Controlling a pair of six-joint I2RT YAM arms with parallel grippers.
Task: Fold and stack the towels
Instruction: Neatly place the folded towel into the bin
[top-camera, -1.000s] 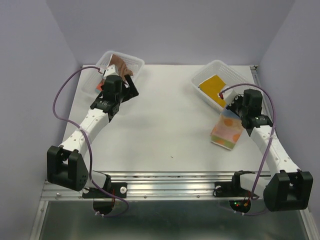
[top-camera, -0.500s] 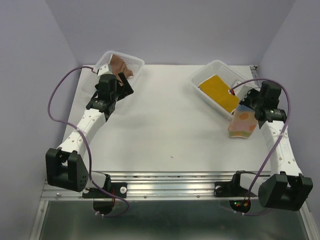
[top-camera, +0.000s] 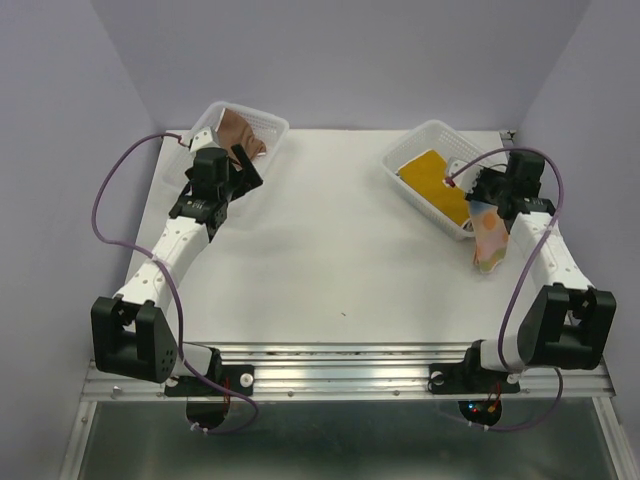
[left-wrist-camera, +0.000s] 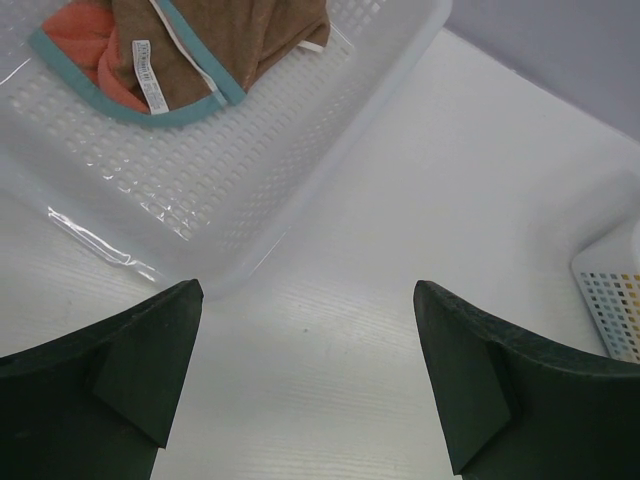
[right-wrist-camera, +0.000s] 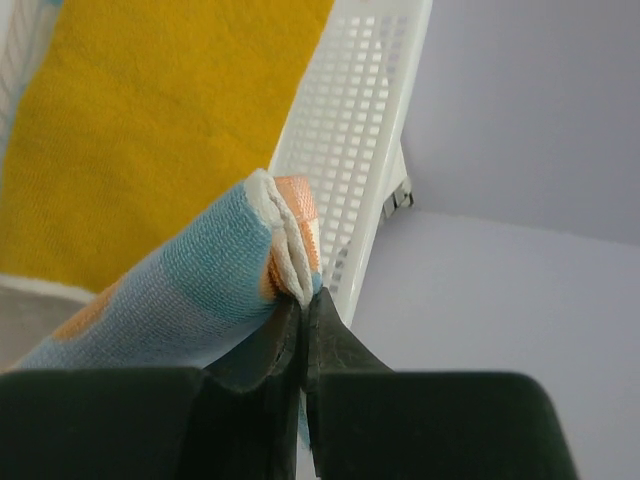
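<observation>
The light blue towel still hangs beside the basket, so my right gripper moves over the far end of the mustard yellow towel (top-camera: 435, 184) and lowers next.
My right gripper (top-camera: 487, 200) (right-wrist-camera: 305, 300) is shut on the folded edge of a light blue towel with orange dots (top-camera: 489, 238) (right-wrist-camera: 190, 280), which hangs from it beside the right basket (top-camera: 428, 140) (right-wrist-camera: 365, 130). A mustard yellow towel (top-camera: 435, 184) (right-wrist-camera: 150, 120) lies flat in that basket. My left gripper (top-camera: 243, 165) (left-wrist-camera: 308, 330) stands open and empty over bare table, just short of the left basket (top-camera: 205, 125) (left-wrist-camera: 260, 180). In that basket lies a brown towel with teal trim (top-camera: 243, 130) (left-wrist-camera: 230, 40), with an orange cloth (left-wrist-camera: 85, 45) under it.
Purple walls close in the white table (top-camera: 330, 260) on the left, back and right. A metal rail (top-camera: 350, 370) with both arm bases runs along the near edge. Purple cables loop off both arms.
My right arm has swung right and back, carrying the light blue towel from the table up to the right basket's side. My left gripper has shifted slightly by the left basket.
</observation>
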